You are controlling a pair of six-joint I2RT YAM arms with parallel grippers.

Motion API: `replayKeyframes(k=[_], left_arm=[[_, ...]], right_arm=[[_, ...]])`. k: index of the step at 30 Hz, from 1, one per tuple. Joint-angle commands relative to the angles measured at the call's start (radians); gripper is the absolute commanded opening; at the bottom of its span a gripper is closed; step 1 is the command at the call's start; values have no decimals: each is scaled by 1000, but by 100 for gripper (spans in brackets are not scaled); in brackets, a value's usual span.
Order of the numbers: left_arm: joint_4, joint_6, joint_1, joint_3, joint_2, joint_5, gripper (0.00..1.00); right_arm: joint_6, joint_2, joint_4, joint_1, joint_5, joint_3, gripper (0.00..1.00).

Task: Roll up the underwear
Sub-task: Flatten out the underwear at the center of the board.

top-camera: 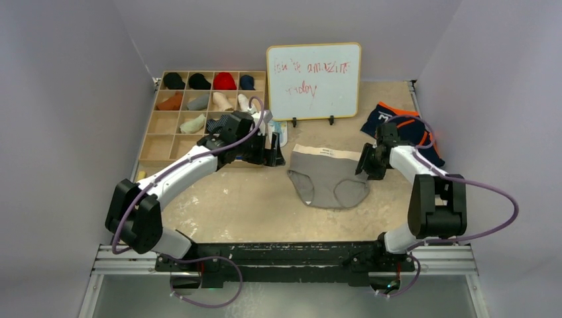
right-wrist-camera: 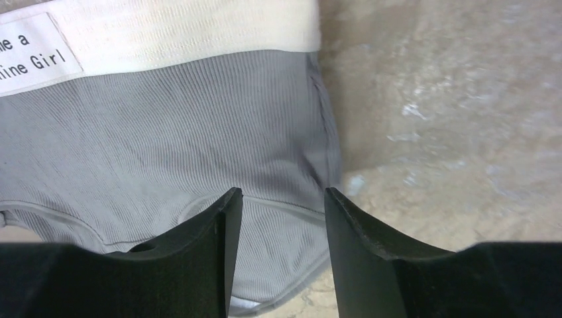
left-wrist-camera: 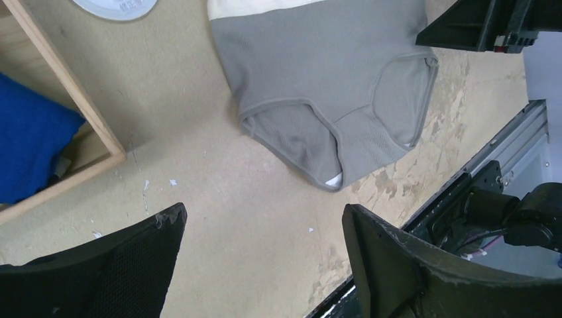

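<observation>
My left gripper moves down toward the grey briefs (top-camera: pixel 328 176) next and closes on the leg-opening corner nearest the tray, since its open fingers hover short of the cloth.
The grey briefs (top-camera: pixel 328 176) lie flat in the middle of the table, cream waistband toward the back; they also show in the left wrist view (left-wrist-camera: pixel 331 86) and the right wrist view (right-wrist-camera: pixel 166 132). The navy briefs with orange trim (top-camera: pixel 397 122) lie crumpled at the back right. My left gripper (top-camera: pixel 273 151) is open and empty, above bare table just left of the grey briefs (left-wrist-camera: pixel 264 218). My right gripper (top-camera: pixel 366 162) is open over the right edge of the grey briefs (right-wrist-camera: pixel 283 199), holding nothing.
A wooden compartment tray (top-camera: pixel 152 126) with several rolled socks and garments stands at the back left. A whiteboard (top-camera: pixel 314 81) with red writing stands at the back centre. A small white-blue item (top-camera: pixel 281 134) lies beside the tray. The metal rail (top-camera: pixel 285 258) runs along the near edge.
</observation>
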Motion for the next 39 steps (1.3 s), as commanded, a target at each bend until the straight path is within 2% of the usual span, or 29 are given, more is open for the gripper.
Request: replayKeyframes(k=[1, 4, 7, 10, 14, 17, 23, 29, 39], left_arm=[[66, -45, 6, -74, -24, -2, 86], [119, -66, 4, -99, 10, 16, 85], [152, -76, 3, -84, 72, 46, 81], [193, -92, 4, -79, 129, 50, 77], [235, -111, 3, -46, 207, 60, 75], [251, -122, 3, -5, 267, 73, 71], [305, -173, 4, 57, 379, 81, 62], [304, -197, 4, 98, 454, 85, 48], [300, -217, -14, 90, 512, 119, 42]], right_arm=[[-4, -96, -82, -1, 43, 55, 53], [33, -179, -26, 29, -122, 78, 55], [120, -204, 65, 99, -184, 106, 59], [147, -136, 73, 224, -47, 189, 59], [182, -7, 59, 307, 9, 287, 54], [204, 56, 100, 328, -19, 299, 49], [166, 182, 89, 341, -69, 381, 47], [118, 270, 46, 341, -88, 474, 44], [79, 308, 51, 347, -161, 497, 46]])
